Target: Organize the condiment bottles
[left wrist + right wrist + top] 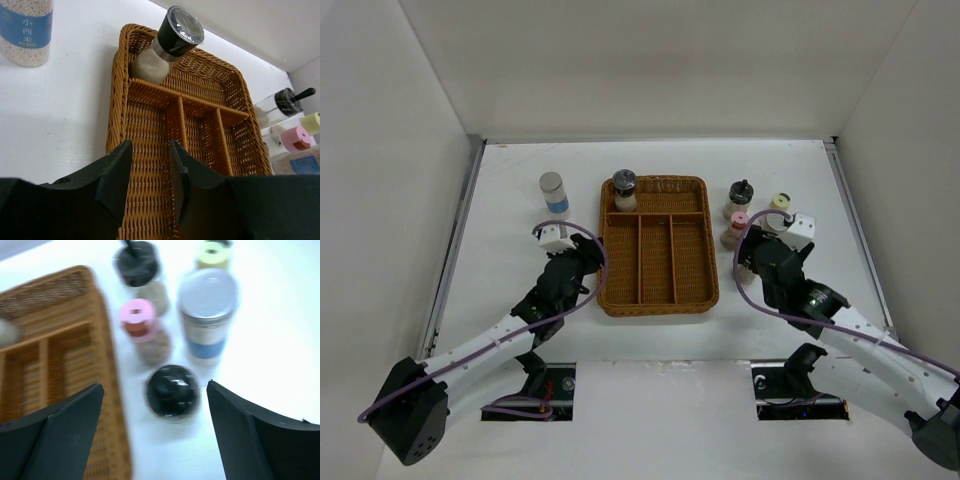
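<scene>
My right gripper lowers around the round black cap of the shaker next and closes there, since the cap already shows between my open fingers.
A black-topped glass shaker (624, 190) stands in the back left compartment of the wicker tray (660, 290); it also shows in the left wrist view (167, 45). A white grey-capped blue-label bottle (553, 192) stands left of the tray. Right of the tray stand a black-topped shaker with a handle (138, 267), a pink-capped bottle (139, 325), a cream-capped bottle (213, 253), a second white blue-label bottle (206, 312) and another black-topped shaker (172, 391). My right gripper (154, 387) is open wide above that last shaker. My left gripper (149, 147) is part open and empty over the tray's left part.
The tray's (150, 100) three long front compartments hold nothing. White walls enclose the table on the left, back and right. In the top view my right gripper (767, 248) hides the bottles beneath it.
</scene>
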`<state>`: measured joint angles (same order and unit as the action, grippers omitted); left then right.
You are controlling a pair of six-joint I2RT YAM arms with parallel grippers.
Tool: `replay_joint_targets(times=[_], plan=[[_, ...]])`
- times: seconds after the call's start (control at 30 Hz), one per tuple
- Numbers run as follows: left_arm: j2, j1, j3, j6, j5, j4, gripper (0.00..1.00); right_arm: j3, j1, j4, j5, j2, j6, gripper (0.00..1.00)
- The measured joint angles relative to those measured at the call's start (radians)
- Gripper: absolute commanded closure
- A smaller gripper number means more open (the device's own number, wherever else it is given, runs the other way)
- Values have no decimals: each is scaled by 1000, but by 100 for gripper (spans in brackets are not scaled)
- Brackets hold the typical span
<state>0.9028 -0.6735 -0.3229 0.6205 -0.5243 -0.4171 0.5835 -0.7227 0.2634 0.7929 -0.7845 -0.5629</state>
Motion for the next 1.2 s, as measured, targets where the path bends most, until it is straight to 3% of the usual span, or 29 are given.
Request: replay_joint_targets(times=[0.27,0.6,0.73,0.97,1.2], plan=[[-82,26,98,51,13,-55,49,27,111,120,-51,-100,-13,5],[-100,47,134,77,29,-74,45,31,145,68,-143,-244,11,9],[-80,47,134,84,35,-87,45,31,173,33,-168,-275,25,19],[-53,51,134,88,45,-104,44,31,180,-7,-190,-303,43,44],[-62,80,141,93,46,-111,42,84,150,86,-187,-224,47,47]])
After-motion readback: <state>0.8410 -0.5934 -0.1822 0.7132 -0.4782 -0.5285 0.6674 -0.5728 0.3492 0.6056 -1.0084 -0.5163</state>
